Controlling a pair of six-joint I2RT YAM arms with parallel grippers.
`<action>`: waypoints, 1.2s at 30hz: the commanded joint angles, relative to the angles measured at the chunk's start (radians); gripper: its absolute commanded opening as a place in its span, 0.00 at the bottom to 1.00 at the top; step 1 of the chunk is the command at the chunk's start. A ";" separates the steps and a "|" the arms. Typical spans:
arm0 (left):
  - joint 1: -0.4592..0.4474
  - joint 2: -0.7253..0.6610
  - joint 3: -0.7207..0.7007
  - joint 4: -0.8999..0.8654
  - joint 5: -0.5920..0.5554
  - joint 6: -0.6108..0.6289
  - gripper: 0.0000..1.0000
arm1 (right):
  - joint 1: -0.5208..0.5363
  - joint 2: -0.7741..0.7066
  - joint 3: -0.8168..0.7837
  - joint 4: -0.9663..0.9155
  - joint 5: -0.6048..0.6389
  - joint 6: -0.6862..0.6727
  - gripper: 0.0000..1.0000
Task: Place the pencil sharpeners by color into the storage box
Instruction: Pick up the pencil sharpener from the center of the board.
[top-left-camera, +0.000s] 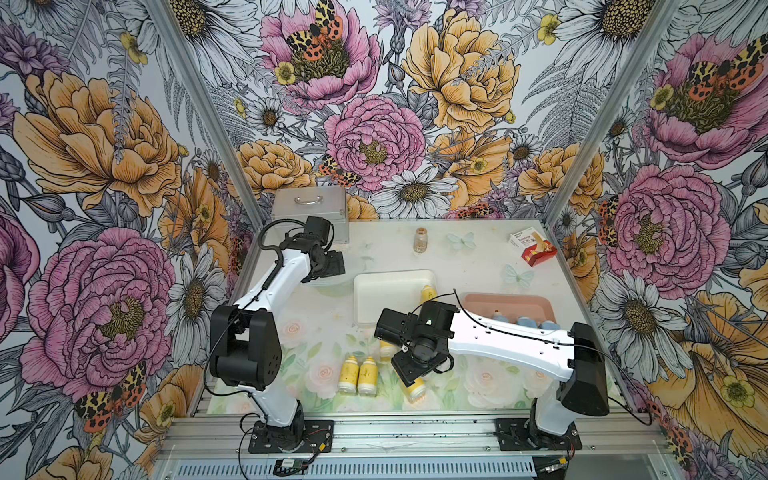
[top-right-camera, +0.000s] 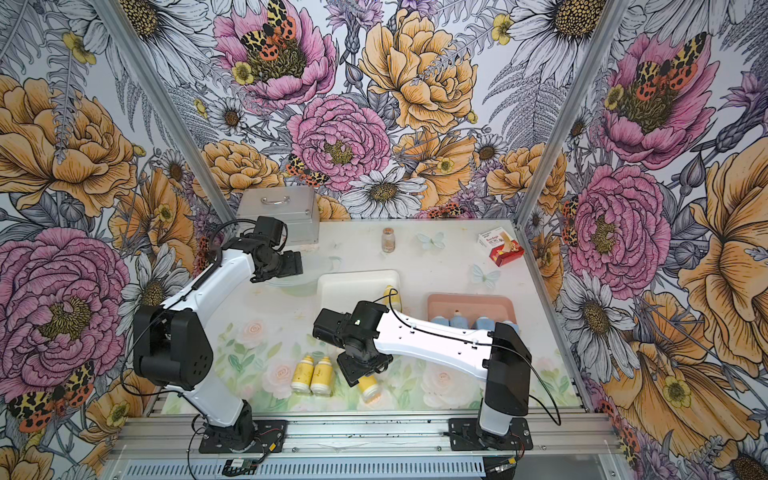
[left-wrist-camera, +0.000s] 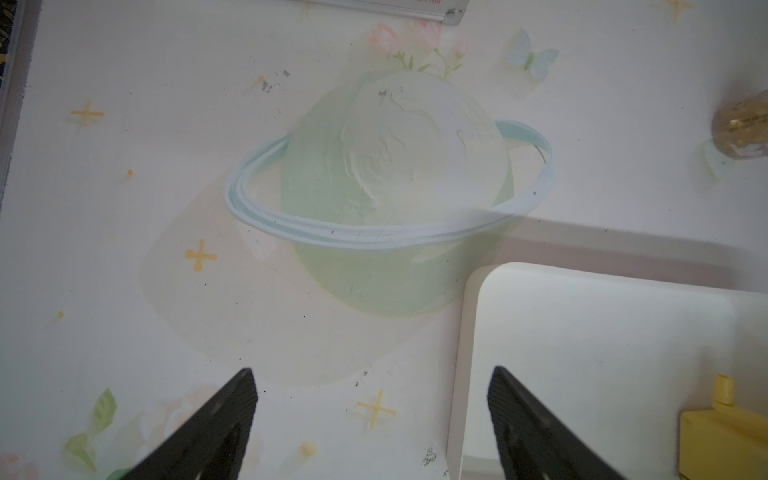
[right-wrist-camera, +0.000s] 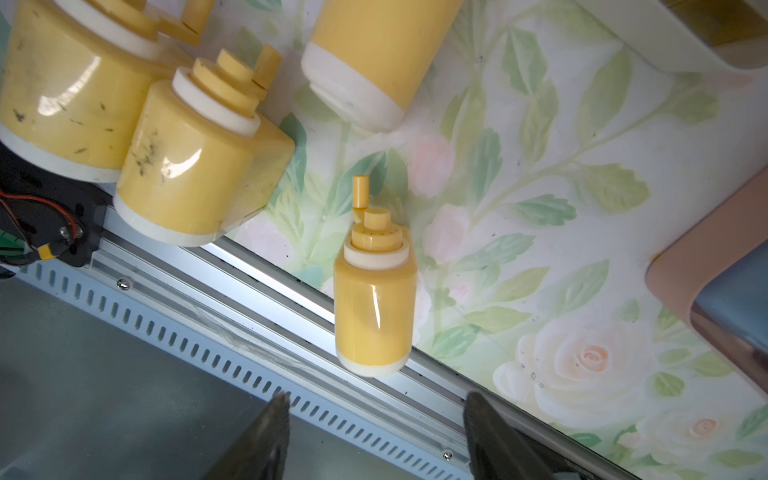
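The right gripper moves down over the third yellow sharpener's body (top-left-camera: 414, 392) (right-wrist-camera: 375, 312) next and closes, since its open fingers already line up with both sides.
Two yellow pencil sharpeners (top-left-camera: 348, 374) (top-left-camera: 368, 375) stand side by side near the table's front. A third yellow one (top-left-camera: 416, 390) (right-wrist-camera: 374, 299) lies under my right gripper (top-left-camera: 409, 374) (right-wrist-camera: 376, 409), just beyond its open, empty fingertips. A fourth (top-left-camera: 386, 350) (right-wrist-camera: 365, 54) is half hidden by that wrist. One yellow sharpener (top-left-camera: 427, 293) (left-wrist-camera: 723, 436) lies in the white storage box (top-left-camera: 390, 282) (left-wrist-camera: 582, 316). Light-blue sharpeners (top-left-camera: 525, 321) (top-right-camera: 459, 322) sit in the pink storage box (top-left-camera: 505, 301), partly hidden by the right arm. My left gripper (top-left-camera: 332, 266) (left-wrist-camera: 374, 386) hangs open and empty beside the white box's left corner.
A closed metal case (top-left-camera: 309, 212) stands at the back left, a brown glass vial (top-left-camera: 420, 240) (left-wrist-camera: 744, 124) at the back middle, and a red and white carton (top-left-camera: 534, 249) at the back right. The table's front rail (right-wrist-camera: 249, 291) runs close to the yellow sharpeners.
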 joint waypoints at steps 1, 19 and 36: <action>0.013 -0.051 -0.009 0.030 0.006 -0.012 0.88 | 0.007 0.027 0.018 0.020 -0.027 0.013 0.68; 0.016 -0.048 -0.010 0.031 0.015 -0.012 0.88 | -0.001 0.152 -0.027 0.067 -0.048 -0.027 0.71; 0.016 -0.045 -0.013 0.032 0.017 -0.011 0.88 | -0.040 0.197 -0.114 0.163 -0.075 -0.028 0.62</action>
